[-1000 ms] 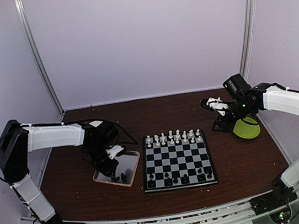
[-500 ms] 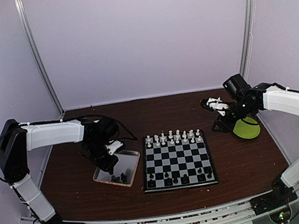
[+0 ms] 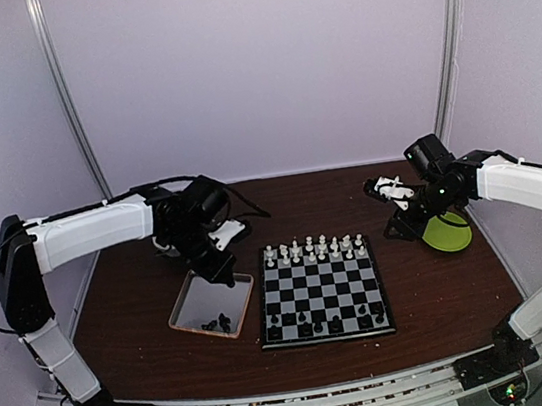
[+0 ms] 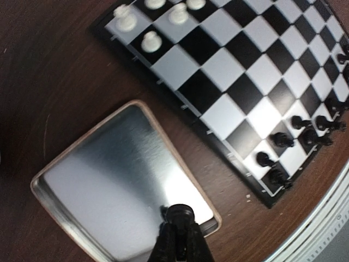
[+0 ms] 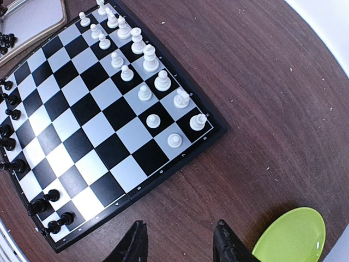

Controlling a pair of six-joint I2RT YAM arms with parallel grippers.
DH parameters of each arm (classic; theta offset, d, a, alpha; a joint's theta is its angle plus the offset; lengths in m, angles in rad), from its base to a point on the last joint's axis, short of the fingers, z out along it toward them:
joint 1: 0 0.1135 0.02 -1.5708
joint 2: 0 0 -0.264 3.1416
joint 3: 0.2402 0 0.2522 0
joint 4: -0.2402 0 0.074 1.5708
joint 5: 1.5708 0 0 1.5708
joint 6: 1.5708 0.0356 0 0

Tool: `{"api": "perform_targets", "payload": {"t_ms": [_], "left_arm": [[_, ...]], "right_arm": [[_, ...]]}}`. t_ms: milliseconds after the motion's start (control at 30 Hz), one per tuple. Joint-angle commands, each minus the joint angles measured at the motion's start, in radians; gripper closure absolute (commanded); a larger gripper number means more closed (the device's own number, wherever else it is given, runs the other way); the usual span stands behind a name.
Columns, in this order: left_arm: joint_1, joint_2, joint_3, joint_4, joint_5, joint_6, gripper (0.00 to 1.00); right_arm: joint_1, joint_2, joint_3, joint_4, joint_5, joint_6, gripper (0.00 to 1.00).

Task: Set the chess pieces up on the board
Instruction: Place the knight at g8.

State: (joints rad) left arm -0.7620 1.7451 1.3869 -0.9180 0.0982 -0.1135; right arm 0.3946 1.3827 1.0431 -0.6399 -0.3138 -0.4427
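Note:
The left gripper moves over the board, back and down to release next. The empty square beside the tray-side black corner piece lies below it, toward my base.
The board lies mid-table, with white chess pieces on its far rows and black chess pieces on its near rows. My left gripper hovers above the far end of the silver tray. In the left wrist view it is shut on a small black piece above the tray, with the board to the right. My right gripper hangs open and empty off the board's far right corner; in the right wrist view it is over bare wood.
Several loose black pieces lie in the tray's near end. A lime green plate sits right of the board, beside the right gripper, and shows in the right wrist view. The tray corner is at the top left there.
My left gripper has risen out of the tray's near end and moved toward the far side, carrying a black piece. The right arm has not moved.

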Motion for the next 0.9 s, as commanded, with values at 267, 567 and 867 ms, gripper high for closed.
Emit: {"api": "perform_targets", "payload": {"t_ms": [267, 567, 867], "left_arm": [[-0.228, 0.128, 0.167, -0.024, 0.178, 0.099, 1.00], [-0.283, 0.193, 0.196, -0.043, 0.193, 0.109, 1.00], [-0.319, 0.267, 0.241, -0.072, 0.137, 0.113, 1.00]], "right_arm": [[-0.005, -0.001, 0.029, -0.010, 0.002, -0.010, 0.59], [-0.005, -0.002, 0.030, -0.014, -0.002, -0.013, 0.59], [-0.006, -0.002, 0.031, -0.018, -0.004, -0.016, 0.59]]}}
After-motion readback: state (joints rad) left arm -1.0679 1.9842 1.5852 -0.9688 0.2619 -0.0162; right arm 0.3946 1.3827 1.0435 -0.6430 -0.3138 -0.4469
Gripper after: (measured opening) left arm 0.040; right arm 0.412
